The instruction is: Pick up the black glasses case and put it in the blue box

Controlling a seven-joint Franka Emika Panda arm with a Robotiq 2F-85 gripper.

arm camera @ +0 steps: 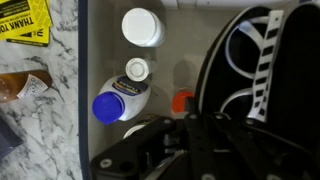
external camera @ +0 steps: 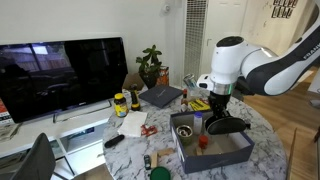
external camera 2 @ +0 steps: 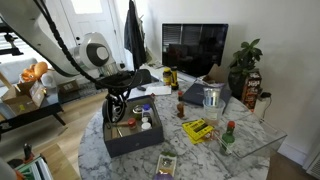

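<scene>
The gripper lowers the black glasses case toward the grey box's bottom beside the red-capped item next and releases it, since the box's bottom lies below the gripper.
The black glasses case, matte black with white markings, fills the right of the wrist view and hangs under my gripper. The jaws look shut on it. In both exterior views the gripper holds the case just over the far side of the grey box. The box floor shows below the case.
Inside the box lie a white-capped jar, a blue-capped bottle and a red-capped item. On the marble table are a dark-grey slab, a yellow packet, a remote and bottles. A TV and a plant stand behind.
</scene>
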